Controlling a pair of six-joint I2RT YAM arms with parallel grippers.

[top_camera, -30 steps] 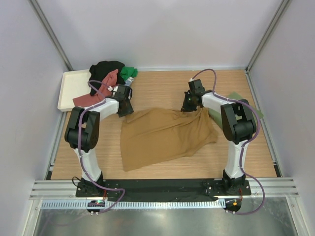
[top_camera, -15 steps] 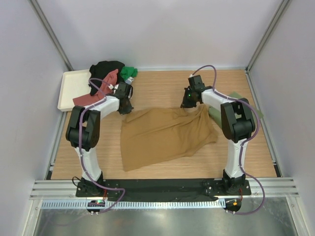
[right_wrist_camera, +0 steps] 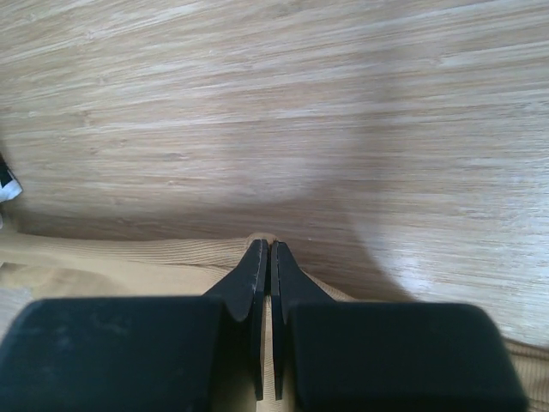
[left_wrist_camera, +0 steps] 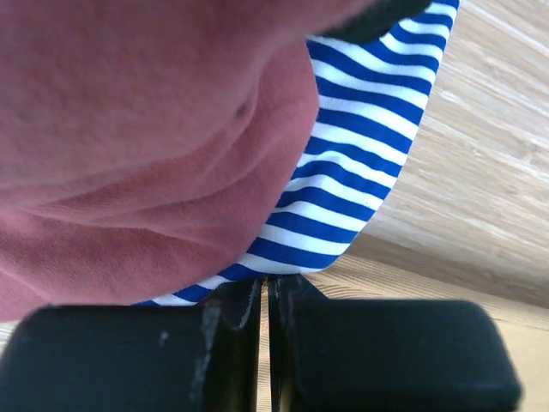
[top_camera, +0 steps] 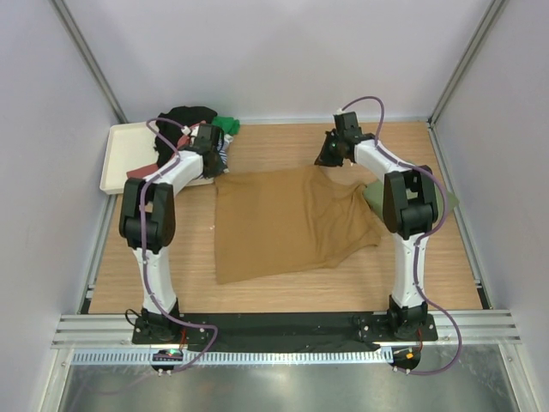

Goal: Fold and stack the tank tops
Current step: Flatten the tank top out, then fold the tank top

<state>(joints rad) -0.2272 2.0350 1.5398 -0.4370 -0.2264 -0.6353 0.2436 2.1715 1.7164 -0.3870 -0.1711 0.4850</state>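
I will next bring the ribbed edge back with my right gripper and release it on the brown top's middle (top_camera: 319, 228), as that cloth lies spread behind the gripper.
A mustard brown tank top (top_camera: 287, 223) lies spread flat in the middle of the table. My left gripper (top_camera: 216, 165) is at its far left corner, jaws shut with a thin strip of tan cloth between them (left_wrist_camera: 267, 287). My right gripper (top_camera: 324, 160) is shut on the ribbed far right edge of the same top (right_wrist_camera: 271, 249). Right in front of the left gripper lie a red top (left_wrist_camera: 129, 129) and a blue-and-white striped one (left_wrist_camera: 360, 146). A black top (top_camera: 184, 116) and a green one (top_camera: 226, 126) lie in the pile at the back left.
A flat cream tray (top_camera: 129, 150) sits at the back left, partly under the pile. An olive green top (top_camera: 375, 193) lies by the right arm, partly under the brown one. Walls close in the back and both sides.
Both grippers have moved toward the back of the table, pulling the brown top's far edge with them. The top now lies flatter and straighter. The left gripper has reached the clothes pile.
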